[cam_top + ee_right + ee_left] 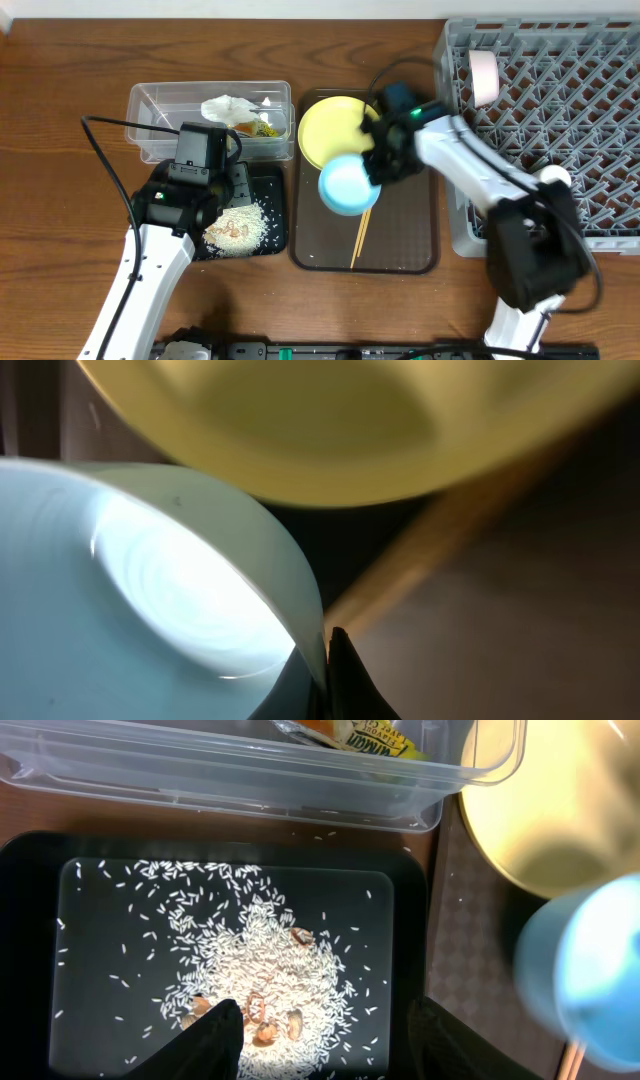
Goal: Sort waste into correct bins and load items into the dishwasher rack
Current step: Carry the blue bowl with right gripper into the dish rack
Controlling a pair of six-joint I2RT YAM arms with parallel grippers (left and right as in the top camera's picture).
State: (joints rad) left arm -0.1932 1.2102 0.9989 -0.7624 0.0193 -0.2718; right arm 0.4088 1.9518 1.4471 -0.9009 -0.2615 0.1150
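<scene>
My right gripper should next swing and tilt over the rack's far rows to release the bowl, because those rows are outward, to the gripper's right in the overhead view.
My right gripper (378, 165) is shut on the rim of the light blue bowl (347, 184), held over the brown serving tray (410, 255); the bowl also shows in the right wrist view (150, 590). The yellow plate (330, 128) and wooden chopsticks (361, 235) lie on that tray. My left gripper (325, 1040) is open and empty over the black tray (30, 920), which holds rice scraps (255, 960). The clear tub (150, 100) holds the white napkin (228, 107) and the wrapper (262, 127). The pinkish-white bowl (484, 77) and a white cup (556, 176) sit in the grey rack (560, 120).
The rack fills the right side next to the serving tray. The clear tub and black tray stand one behind the other left of the serving tray. Bare wooden table lies at the far left and front.
</scene>
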